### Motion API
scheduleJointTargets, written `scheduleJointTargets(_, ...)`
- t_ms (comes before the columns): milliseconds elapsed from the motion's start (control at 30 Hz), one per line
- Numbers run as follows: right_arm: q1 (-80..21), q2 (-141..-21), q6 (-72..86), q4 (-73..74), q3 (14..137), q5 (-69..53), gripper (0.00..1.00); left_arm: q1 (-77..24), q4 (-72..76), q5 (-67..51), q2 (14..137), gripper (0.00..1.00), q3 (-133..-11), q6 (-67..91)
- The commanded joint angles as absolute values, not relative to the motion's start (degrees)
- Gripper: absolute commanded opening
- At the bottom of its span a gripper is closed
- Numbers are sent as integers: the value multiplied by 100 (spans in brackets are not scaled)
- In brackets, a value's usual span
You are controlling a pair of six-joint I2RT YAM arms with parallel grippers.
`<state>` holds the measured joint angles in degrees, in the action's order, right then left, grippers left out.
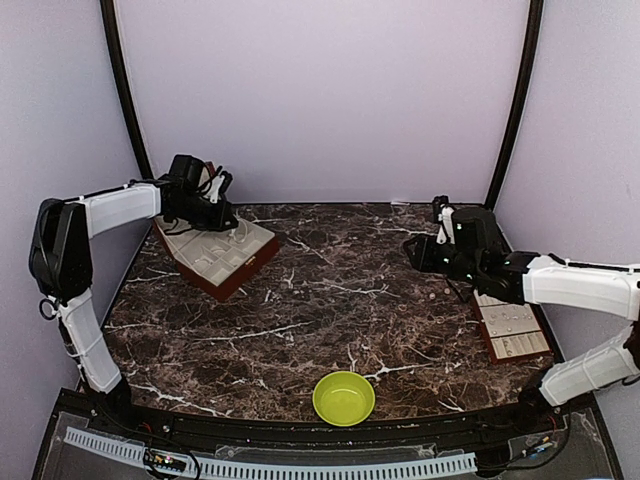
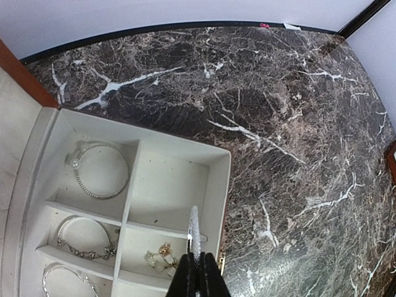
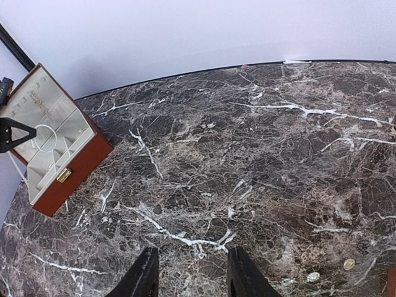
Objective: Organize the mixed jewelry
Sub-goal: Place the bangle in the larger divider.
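Observation:
The corner compartment of the box is empty, and its neighbors hold jewelry already. I need to lower my left gripper toward the right in the top view next and release the hoop in that corner compartment.
My left gripper [image 2: 198, 263] is shut on a thin silvery hoop [image 2: 195, 229], seen edge-on above the front right compartments of the red-brown, cream-lined box [image 2: 218, 185]. Other hoops lie in the box's left compartments [image 2: 102, 170], and small gold and pale pieces [image 2: 159, 255] sit in a front compartment. From above, the left gripper [image 1: 215, 195] hangs over the box [image 1: 245, 272] at the back left. My right gripper [image 3: 190, 269] is open over bare marble, nothing between its fingers. Two tiny pale pieces [image 3: 314, 277] lie on the table to its right.
A flat tray with cream padded rows [image 1: 515, 330] lies at the right edge under the right arm. A yellow-green bowl [image 1: 344, 397] stands at the near middle edge. The box's lid stands open towards the back left. Walls close in at the left, back and right.

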<state>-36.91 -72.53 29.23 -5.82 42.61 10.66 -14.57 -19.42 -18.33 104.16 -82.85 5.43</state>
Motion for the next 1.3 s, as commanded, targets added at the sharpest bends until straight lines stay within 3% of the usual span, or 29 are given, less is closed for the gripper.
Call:
scheduleJointTargets(0,-3628,-7082,3007,-553,4158,1177,39,-1450,-2198,-2070,10629,0,-8646,204)
scheduleJointTargets(200,-3621,-6936,3020,-519,4102,1234,39,-1450,-2228,-1949,10928,0,-8875,98)
scheduleJointTargets(467,-3508,-6672,2980,-488,3964,1320,56,-1450,-2318,-1832,11303,0,-9132,35)
scheduleJointTargets(667,-3363,-6447,2983,-457,3838,1328,63,-1450,-2380,-1870,11496,0,-9338,35)
scheduleJointTargets(1267,-3287,-6328,3025,-439,3709,1353,66,-1450,-2557,-2297,12255,0,-9947,82)
